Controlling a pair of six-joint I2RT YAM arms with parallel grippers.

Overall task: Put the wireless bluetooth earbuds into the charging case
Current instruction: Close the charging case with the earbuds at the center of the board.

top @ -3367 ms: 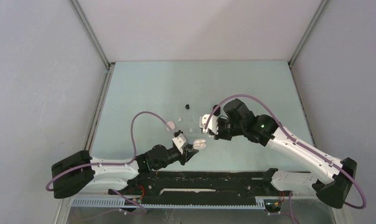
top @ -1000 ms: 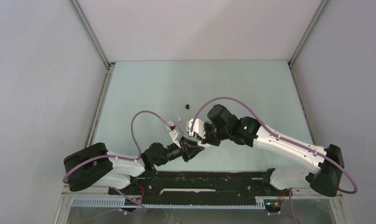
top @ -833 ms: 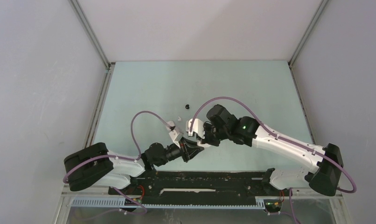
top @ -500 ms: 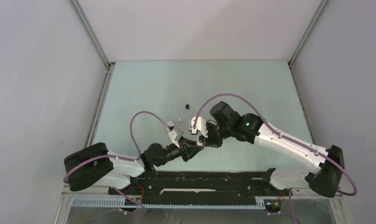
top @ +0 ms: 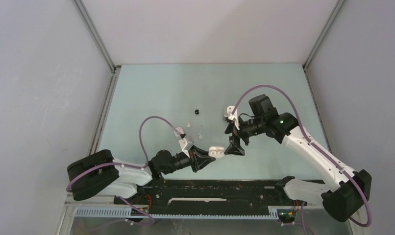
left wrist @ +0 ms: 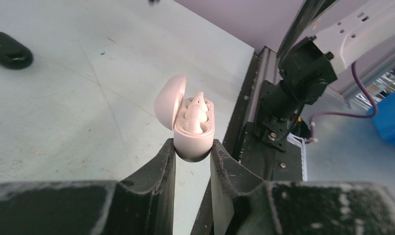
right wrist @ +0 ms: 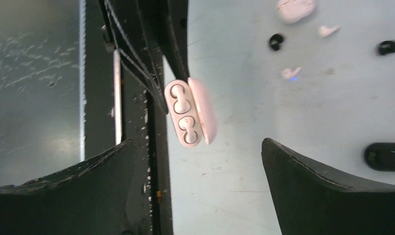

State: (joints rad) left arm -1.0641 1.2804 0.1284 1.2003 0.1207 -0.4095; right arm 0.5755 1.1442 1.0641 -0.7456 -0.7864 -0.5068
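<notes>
The left gripper should next carry the filled case down and to the left in the top view, to the tabletop near the closed case, and let go of it there.
My left gripper (left wrist: 192,145) is shut on the base of a white charging case (left wrist: 194,133), held up off the table with its lid swung open. Two white earbuds (right wrist: 182,115) sit in the case's wells, and their stems show in the left wrist view (left wrist: 195,111). In the top view the case (top: 216,152) sits at the tip of my left gripper (top: 209,156). My right gripper (top: 232,139) hangs just right of it, jaws wide open and holding nothing. From the right wrist, the case (right wrist: 189,111) lies ahead of my open right gripper (right wrist: 198,156).
Loose on the table are two white buds (right wrist: 291,73) (right wrist: 329,30), two black buds (right wrist: 276,41) (right wrist: 387,47), a closed white case (right wrist: 296,9) and a black case (right wrist: 385,156) (left wrist: 9,49). The black base rail (top: 210,188) runs along the near edge.
My right gripper was shut and pressed close over the case; it has opened wide and drawn back to the right. The left arm still holds the case, now uncovered.
</notes>
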